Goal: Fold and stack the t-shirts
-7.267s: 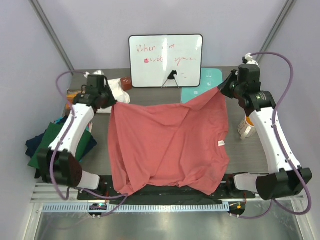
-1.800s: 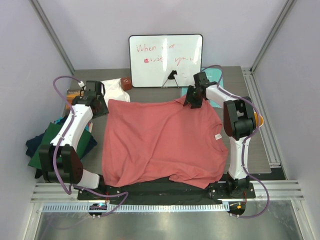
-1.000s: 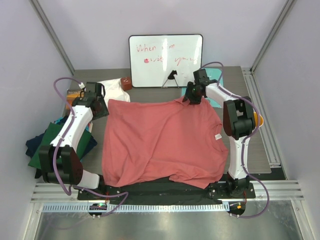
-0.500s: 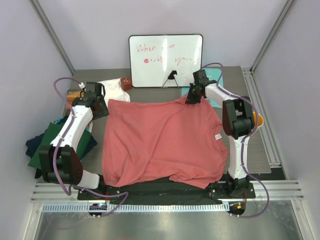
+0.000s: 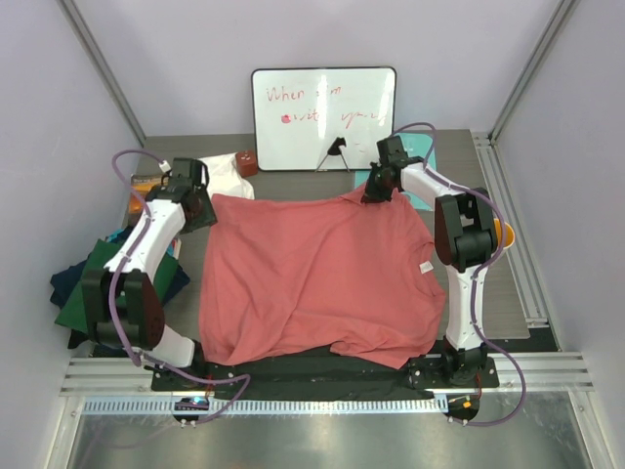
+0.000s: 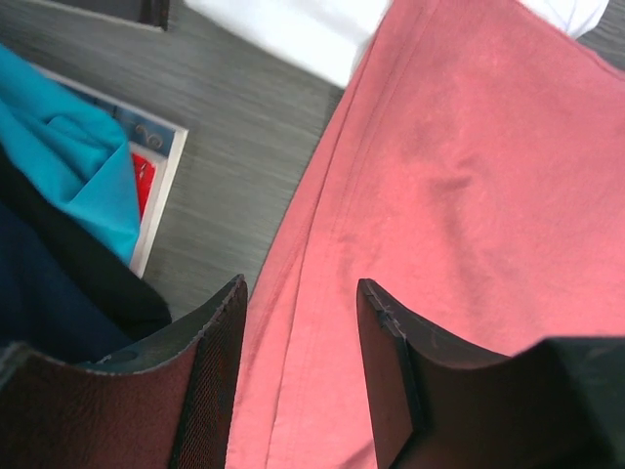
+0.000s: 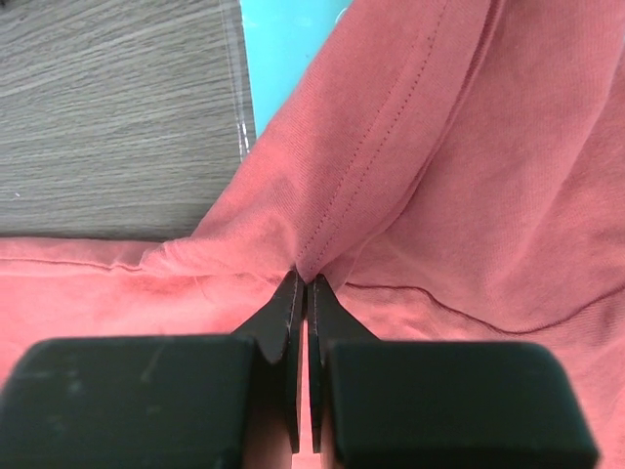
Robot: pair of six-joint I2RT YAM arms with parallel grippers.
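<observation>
The left gripper moves down and outward along the hem onto the shirt's far corner [image 5: 219, 201] [image 6: 427, 21] beside the white cloth next, as its fingers hover short.
The salmon-pink t-shirt [image 5: 312, 278] lies spread over the middle of the table, its white label [image 5: 426, 267] at the right edge. My left gripper [image 5: 199, 207] is open just above the shirt's far-left hem [image 6: 459, 176], its jaws [image 6: 301, 285] straddling the hem without gripping. My right gripper [image 5: 369, 192] is shut on a pinched fold of the pink shirt [image 7: 469, 195] at its far-right corner, jaws [image 7: 303, 278] pressed together on the seam. A dark green shirt [image 5: 98, 283] and a navy one [image 5: 63, 285] lie piled at the left edge.
A whiteboard [image 5: 324, 117] stands at the back. White cloth [image 5: 227, 174] and a dark red object [image 5: 247, 161] lie behind the left gripper. The pale-teal mat [image 5: 415, 156] lies behind the right gripper, also in the right wrist view [image 7: 283, 39]. An orange-topped cup [image 5: 502, 234] stands right.
The shirt, held up stretched between both grippers earlier, now lies flat. The right gripper moved inward along the far edge. The left arm shifted slightly in the last half second.
</observation>
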